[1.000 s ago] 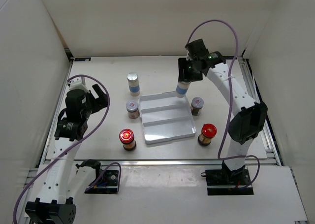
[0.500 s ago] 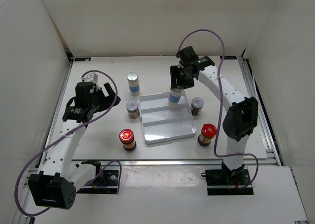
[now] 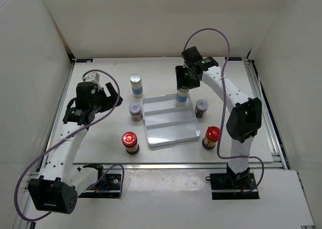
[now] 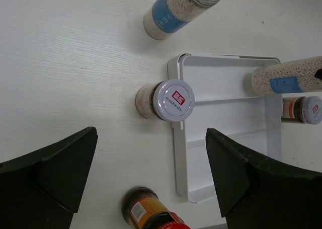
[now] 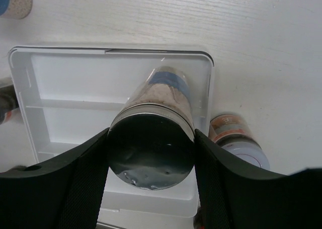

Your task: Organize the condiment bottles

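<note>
My right gripper moves down a little toward the tray's bottom next and releases the bottle's silver cap, since the bottle's base is already inside the sides of the tray's back section.
My right gripper [image 3: 184,81] [image 5: 151,153] is shut on the silver cap of a tall white bottle [image 3: 180,96] [image 5: 168,88] with a blue label. The bottle's base is in the right end of the back compartment of the white tray [image 3: 168,133] [image 5: 75,78]; I cannot tell whether it touches the floor. My left gripper [image 3: 104,99] [image 4: 151,134] hangs open and empty left of a short silver-lidded jar [image 3: 135,110] [image 4: 168,100]. Another tall white bottle [image 3: 136,85] [image 4: 176,10] stands behind that jar. A second short jar [image 3: 202,108] [image 5: 236,136] stands right of the tray.
Two red-capped brown jars stand near the front, the left one [image 3: 130,142] [image 4: 151,214] left of the tray and the right one [image 3: 212,137] to its right. White walls close in the table on three sides. The right arm arches over the table's right half.
The right gripper lowered the tall white bottle from over the tray's back right corner into its back compartment. The left arm swung back and right towards the short jar, then held still.
</note>
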Tool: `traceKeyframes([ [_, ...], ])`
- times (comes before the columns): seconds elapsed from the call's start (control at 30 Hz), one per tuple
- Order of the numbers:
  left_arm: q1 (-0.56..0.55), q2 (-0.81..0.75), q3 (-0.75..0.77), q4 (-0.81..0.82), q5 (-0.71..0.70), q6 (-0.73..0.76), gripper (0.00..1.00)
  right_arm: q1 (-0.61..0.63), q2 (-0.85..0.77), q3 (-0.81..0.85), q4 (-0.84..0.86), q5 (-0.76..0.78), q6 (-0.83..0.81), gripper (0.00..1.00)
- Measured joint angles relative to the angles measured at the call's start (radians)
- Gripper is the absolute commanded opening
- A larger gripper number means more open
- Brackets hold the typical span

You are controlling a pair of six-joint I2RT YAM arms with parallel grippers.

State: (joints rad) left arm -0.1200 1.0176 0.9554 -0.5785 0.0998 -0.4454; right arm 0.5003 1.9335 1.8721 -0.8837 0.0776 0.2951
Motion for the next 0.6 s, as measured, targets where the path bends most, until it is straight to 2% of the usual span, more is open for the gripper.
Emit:
traceKeyframes([
  [0.2, 0.0, 0.092, 0.092, -0.003, -0.005, 0.01, 0.99, -0.007, 0.078, 0.013, -0.002, 0.016, 0.002, 0.0],
  [0.23, 0.0, 0.114, 0.112, -0.001, -0.005, 0.015, 0.99, -0.007, 0.078, 0.016, 0.0, 0.021, 0.004, 0.03],
  [0.3, 0.0, 0.155, 0.153, -0.001, -0.001, 0.027, 0.99, -0.007, 0.079, 0.018, -0.001, 0.035, 0.005, 0.18],
  [0.33, 0.0, 0.174, 0.174, 0.0, 0.003, 0.031, 0.99, -0.007, 0.08, 0.018, -0.002, 0.036, 0.007, 0.37],
  [0.43, 0.0, 0.214, 0.218, 0.008, 0.017, 0.046, 0.99, -0.007, 0.08, 0.018, -0.002, 0.04, 0.009, 0.72],
  [0.47, 0.0, 0.222, 0.23, 0.01, 0.022, 0.052, 0.99, -0.007, 0.08, 0.018, -0.004, 0.044, 0.009, 0.95],
  [0.5, 0.0, 0.231, 0.239, 0.011, 0.025, 0.056, 0.99, -0.007, 0.078, 0.018, -0.005, 0.048, 0.016, 1.0],
  [0.6, -0.002, 0.266, 0.272, 0.021, 0.034, 0.064, 0.99, -0.007, 0.063, 0.022, -0.017, 0.057, 0.008, 1.0],
])
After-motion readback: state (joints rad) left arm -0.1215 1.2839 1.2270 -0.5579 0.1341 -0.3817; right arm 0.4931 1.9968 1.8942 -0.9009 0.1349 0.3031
